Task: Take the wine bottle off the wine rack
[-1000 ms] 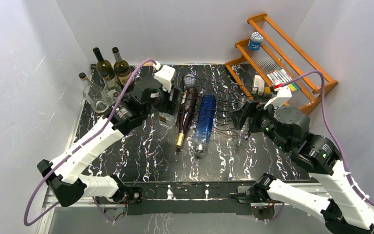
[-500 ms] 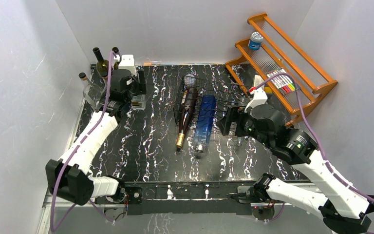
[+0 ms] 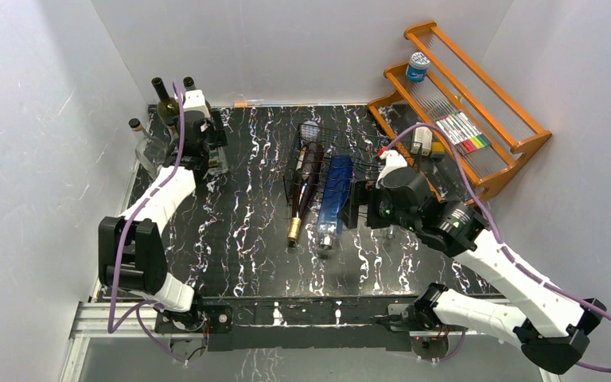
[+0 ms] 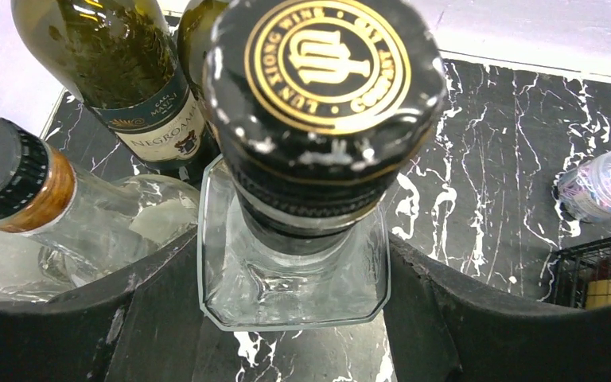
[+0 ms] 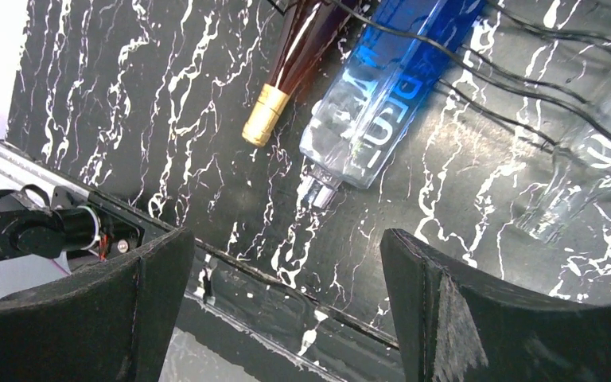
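Observation:
The clear square bottle is already held upright beside the other bottles, so my left gripper will lower it slightly onto the tabletop beside them and release it.
The black wire wine rack (image 3: 370, 151) sits mid-table. In it lie a dark wine bottle (image 3: 306, 177) with a gold-capped neck (image 5: 261, 115) and a blue bottle (image 3: 336, 189), also in the right wrist view (image 5: 382, 87). A clear bottle (image 5: 585, 171) lies in the rack to their right. My left gripper (image 3: 211, 159) is at the back left, shut on an upright clear square bottle (image 4: 294, 278) with a black cap (image 4: 326, 79). My right gripper (image 3: 356, 205) is open and empty above the table, just right of the blue bottle; its fingers (image 5: 453, 310) frame the table's front edge.
Several upright bottles (image 3: 167, 107) stand in the back left corner, close around the held one (image 4: 119, 72). An orange slatted shelf (image 3: 517, 139) with a blue can (image 3: 418, 65) and markers stands at the back right. A small round jar (image 4: 605, 183) lies behind the rack.
My left arm has carried the clear square bottle from beside the rack to the back left bottles. My right gripper has moved left toward the blue bottle.

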You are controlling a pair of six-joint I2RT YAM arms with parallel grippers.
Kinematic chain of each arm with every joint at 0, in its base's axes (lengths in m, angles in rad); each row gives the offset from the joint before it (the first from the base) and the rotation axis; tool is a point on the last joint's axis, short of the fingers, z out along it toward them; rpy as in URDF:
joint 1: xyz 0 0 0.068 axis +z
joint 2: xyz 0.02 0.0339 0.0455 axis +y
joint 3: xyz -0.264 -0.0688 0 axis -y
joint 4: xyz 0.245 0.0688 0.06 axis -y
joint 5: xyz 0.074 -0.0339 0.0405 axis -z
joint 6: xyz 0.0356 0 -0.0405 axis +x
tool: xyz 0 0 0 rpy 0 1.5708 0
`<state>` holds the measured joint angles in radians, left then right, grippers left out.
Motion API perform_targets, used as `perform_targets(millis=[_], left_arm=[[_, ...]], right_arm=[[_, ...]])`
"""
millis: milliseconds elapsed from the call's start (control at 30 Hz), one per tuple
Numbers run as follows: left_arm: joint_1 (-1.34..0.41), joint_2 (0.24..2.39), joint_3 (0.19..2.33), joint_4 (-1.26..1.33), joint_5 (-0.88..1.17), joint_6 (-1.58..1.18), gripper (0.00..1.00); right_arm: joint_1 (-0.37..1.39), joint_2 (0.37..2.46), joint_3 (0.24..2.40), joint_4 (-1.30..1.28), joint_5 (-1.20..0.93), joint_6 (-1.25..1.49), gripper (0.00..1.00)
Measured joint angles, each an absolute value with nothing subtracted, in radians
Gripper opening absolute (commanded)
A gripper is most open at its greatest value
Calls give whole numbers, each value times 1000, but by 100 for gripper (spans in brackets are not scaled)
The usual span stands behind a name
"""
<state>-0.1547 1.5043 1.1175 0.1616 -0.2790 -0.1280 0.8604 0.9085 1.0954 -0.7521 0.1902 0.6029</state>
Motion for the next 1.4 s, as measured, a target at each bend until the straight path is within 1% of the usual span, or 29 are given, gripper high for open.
perform_targets(millis=[300,367,433,533,567,600,667,733,767,833,1000,1200,1400], left_arm=[[-148,1518,1031,265,-241,-103,0],[-148,1518,1020,284,-235,-97,7],[-147,1521,1015,295,-233,-93,19],[-147,1533,1012,307,-230,-89,58],[-147,1534,1010,311,-229,-89,66],[-147,1534,1009,311,-228,-90,72],[-147,1534,1008,313,-229,-90,81],[-147,1531,1007,324,-229,-93,88],[-147,1525,1007,336,-230,-96,92],[-147,1505,1003,348,-231,-97,98],[-147,1414,1003,359,-227,-101,98],[-166,1304,1011,350,-234,-78,98],[-274,1266,1021,333,-271,-12,98]], right_arm=[[860,973,1014,-736,133,642,98],[860,989,991,-727,120,655,98],[860,1006,975,-714,103,665,98],[860,1032,953,-682,80,686,98],[860,1038,949,-676,76,697,98],[860,1044,942,-669,75,710,98],[860,1045,922,-647,76,730,98],[860,1042,886,-614,81,742,98],[860,1042,867,-604,84,749,98],[860,1044,844,-600,88,757,98],[860,1056,833,-574,109,781,98],[860,1053,776,-466,159,840,98],[859,1046,661,-310,236,917,98]])
